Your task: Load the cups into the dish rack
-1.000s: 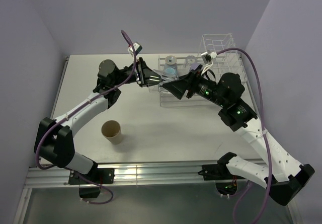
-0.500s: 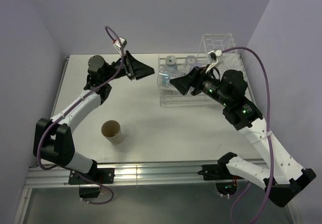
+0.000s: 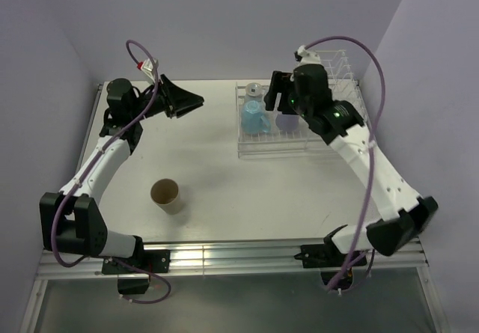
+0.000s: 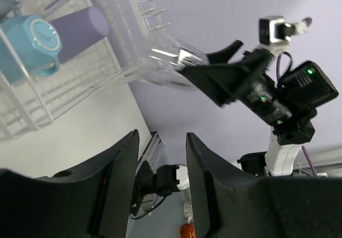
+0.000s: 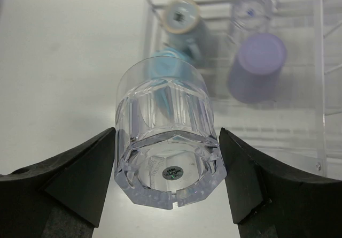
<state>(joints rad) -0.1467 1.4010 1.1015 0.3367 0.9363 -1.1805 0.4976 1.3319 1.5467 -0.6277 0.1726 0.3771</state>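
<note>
My right gripper should move down between the light blue mug and the lavender tumbler (image 5: 261, 56) and release the clear glass, since open rack bottom shows there.
My right gripper (image 5: 168, 182) is shut on a clear glass (image 5: 170, 141), base toward the camera and mouth down. It hangs over the dish rack (image 3: 273, 152), above a light blue mug (image 3: 254, 116) standing upside down there. A lavender tumbler (image 5: 261, 56), a second blue mug (image 5: 181, 16) and another clear glass (image 5: 251, 5) also sit in the rack. A tan cup (image 3: 167, 195) stands on the table at the near left. My left gripper (image 3: 191, 102) is open and empty at the far left, pointing toward the rack (image 4: 123, 29). The held glass (image 4: 163, 61) shows blurred in the left wrist view.
The rack's taller divider section (image 3: 337, 67) rises at the far right behind my right arm (image 3: 359, 146). Walls close in on the table (image 3: 224, 168) at the back and both sides. A metal rail (image 3: 224, 257) runs along the near edge.
My left gripper has let go of the clear glass and drawn back to the left. The right gripper kept the glass, swung over the rack and turned it mouth down.
</note>
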